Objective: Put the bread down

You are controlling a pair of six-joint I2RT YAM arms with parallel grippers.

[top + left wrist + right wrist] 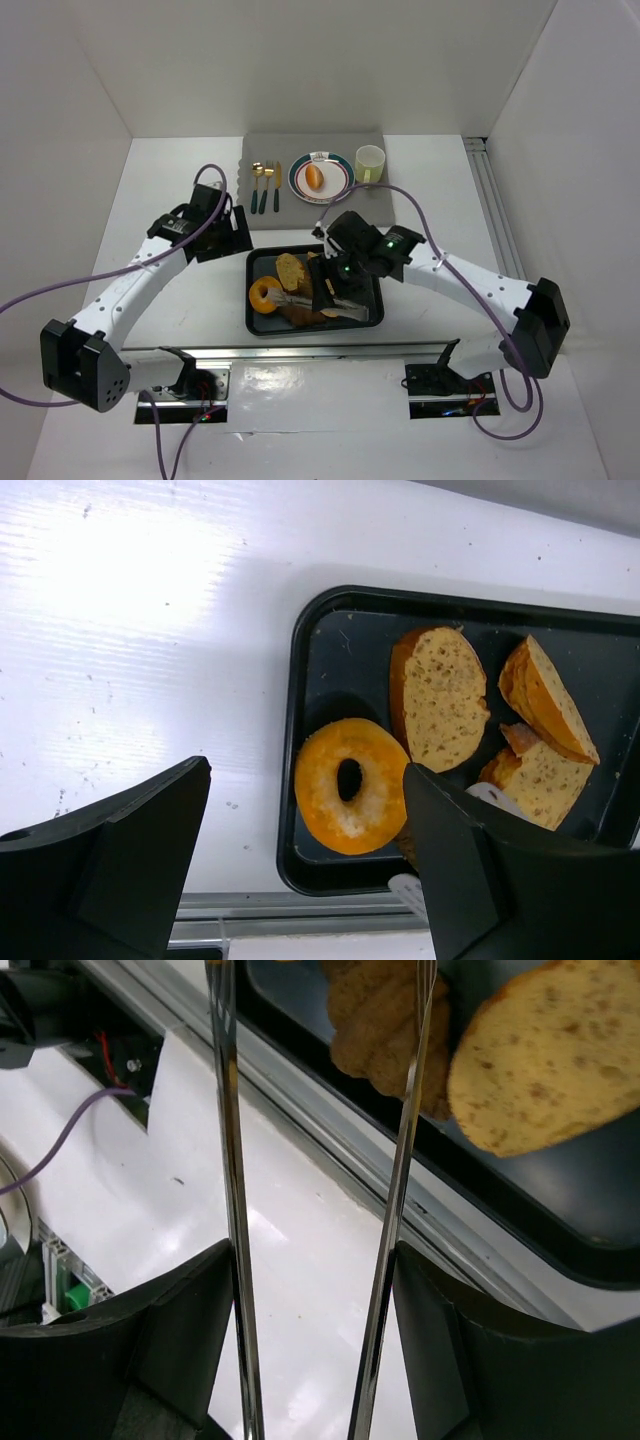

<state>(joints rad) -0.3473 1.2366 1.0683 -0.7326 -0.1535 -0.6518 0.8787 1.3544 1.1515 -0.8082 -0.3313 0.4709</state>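
Observation:
The tongs' arms straddle the croissant, so I will next shift my right gripper left in the top view to bring the spread tongs onto the bagel's side by the croissant [300, 316].
Bread lies in a black tray [250, 312]: a golden ring bagel [265, 295] [350, 785], tan toasted slices [292, 270] [440, 695] and a dark brown croissant [300, 316] [375, 1020]. A small orange roll [315, 177] sits on a plate [341, 180] at the back. My right gripper [345, 275] [315, 1255] is open around metal tongs [228, 1160]. The tongs' two arms run up either side of the croissant, and their tips are cut off in the right wrist view. My left gripper [215, 235] [305, 775] stands open above the tray's left edge, holding nothing.
A grey mat [300, 145] at the back carries the plate, a pale green cup [370, 163] and cutlery [265, 187]. White walls close in on the left, right and back. A metal rail [300, 350] runs along the near edge below the tray.

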